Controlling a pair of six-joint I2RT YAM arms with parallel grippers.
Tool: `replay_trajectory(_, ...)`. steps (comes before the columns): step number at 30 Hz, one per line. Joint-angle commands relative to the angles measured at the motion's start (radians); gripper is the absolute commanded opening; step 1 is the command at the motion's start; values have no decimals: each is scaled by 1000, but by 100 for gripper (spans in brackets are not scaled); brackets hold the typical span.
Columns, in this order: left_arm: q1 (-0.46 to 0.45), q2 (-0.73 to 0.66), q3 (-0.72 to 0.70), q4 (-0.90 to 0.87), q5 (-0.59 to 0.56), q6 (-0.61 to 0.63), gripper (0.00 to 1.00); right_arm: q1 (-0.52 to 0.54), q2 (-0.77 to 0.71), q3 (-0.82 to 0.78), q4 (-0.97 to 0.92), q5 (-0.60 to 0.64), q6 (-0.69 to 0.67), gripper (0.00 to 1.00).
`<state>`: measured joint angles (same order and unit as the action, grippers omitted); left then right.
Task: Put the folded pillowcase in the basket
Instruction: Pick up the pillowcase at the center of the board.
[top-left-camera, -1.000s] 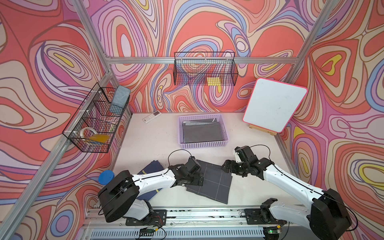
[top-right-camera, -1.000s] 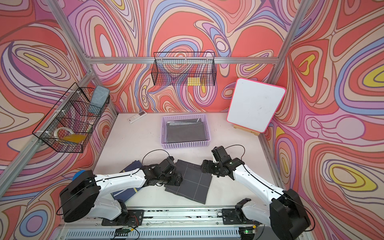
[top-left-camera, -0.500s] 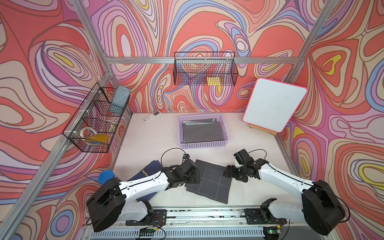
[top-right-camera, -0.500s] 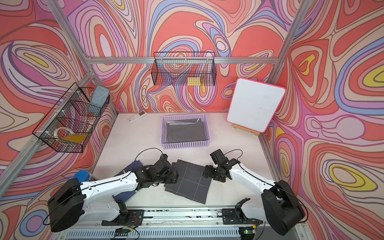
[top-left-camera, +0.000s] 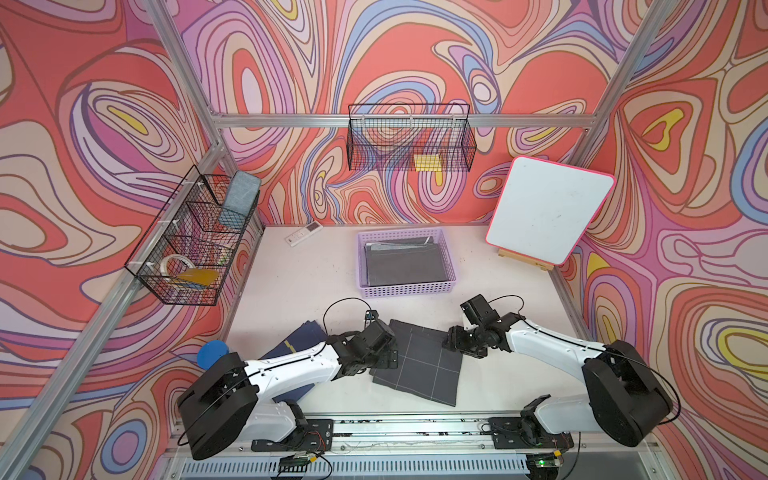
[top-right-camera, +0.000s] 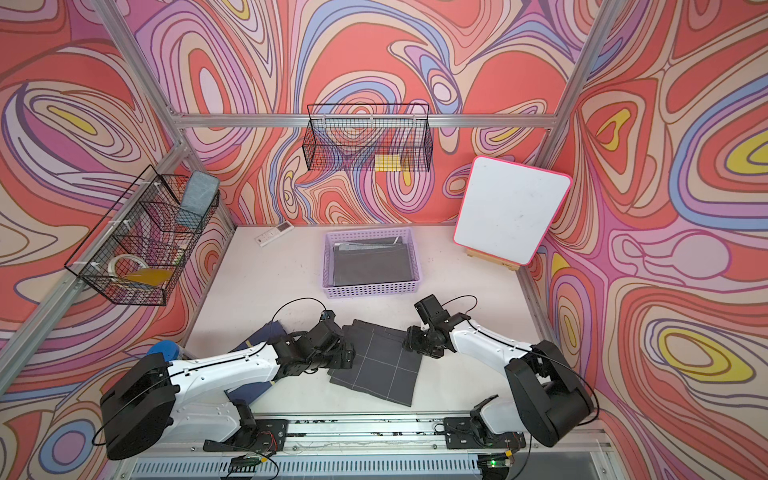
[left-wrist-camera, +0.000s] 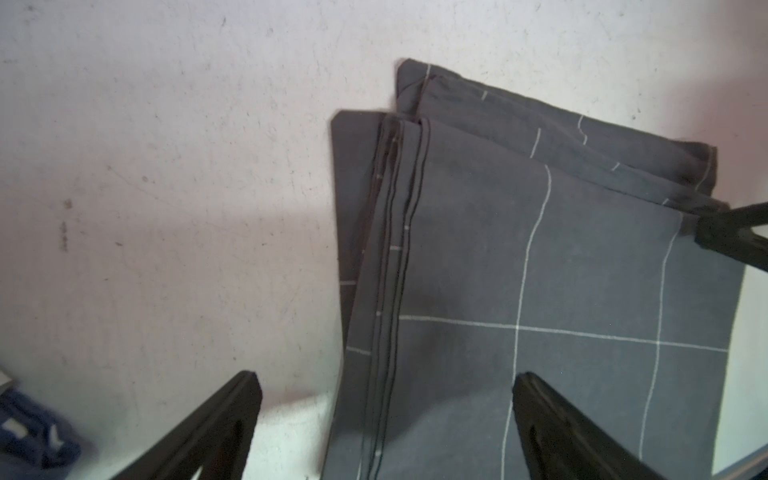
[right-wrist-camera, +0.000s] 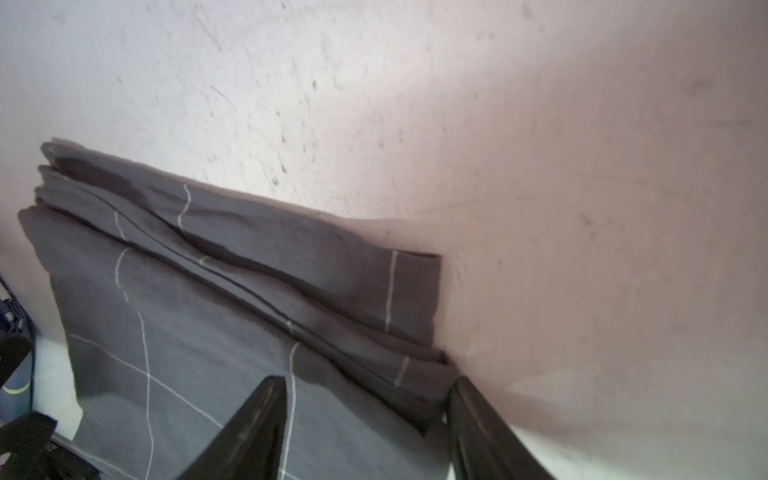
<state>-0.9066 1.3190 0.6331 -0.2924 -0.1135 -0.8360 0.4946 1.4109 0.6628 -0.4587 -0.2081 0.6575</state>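
The left gripper lowers its fingers around the pillowcase's stacked layers and closes them next, since the pillowcase's hemmed edge (left-wrist-camera: 376, 408) lies below, between the open fingers.
The folded pillowcase (top-left-camera: 419, 368) (top-right-camera: 380, 368) is dark grey with thin white grid lines and lies flat near the table's front edge. My left gripper (top-left-camera: 388, 358) (left-wrist-camera: 386, 380) is wide open, straddling the pillowcase's left hemmed edge (left-wrist-camera: 390, 291). My right gripper (top-left-camera: 452, 338) (right-wrist-camera: 368, 382) stands at the far right corner. Its jaws are half closed, one finger over the cloth, the other beside the folded edge (right-wrist-camera: 415, 291). The lilac basket (top-left-camera: 409, 289) (top-right-camera: 372, 289) sits behind, holding dark grey folded cloth.
A navy cloth (top-left-camera: 297, 345) and a blue disc (top-left-camera: 212, 353) lie under and beside the left arm. A white board on an easel (top-left-camera: 548, 212) leans at the back right. A remote (top-left-camera: 303, 233) lies at the back. Black wire baskets (top-left-camera: 409, 143) (top-left-camera: 191, 245) hang on the walls.
The right gripper's jaws have narrowed around the pillowcase's right corner. The right gripper has settled lower, and both grippers are at the cloth's opposite edges. The pillowcase still lies flat.
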Motion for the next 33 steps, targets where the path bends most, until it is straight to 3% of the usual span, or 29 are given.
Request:
replay_trajectory(1, 0, 19, -2, -10, -43, 17, 99, 19, 65, 8, 5, 25, -2, 53)
replay_trajectory(8, 22, 98, 34, -1, -45, 44, 93, 64, 120, 48, -18, 73, -7, 40)
replay_trajectory(22, 43, 189, 40, 77, -1, 65, 76, 119, 148, 89, -49, 120, -7, 36)
replay_trajectory(33, 43, 188, 1, 134, 46, 43, 35, 129, 163, 92, -38, 116, -4, 35)
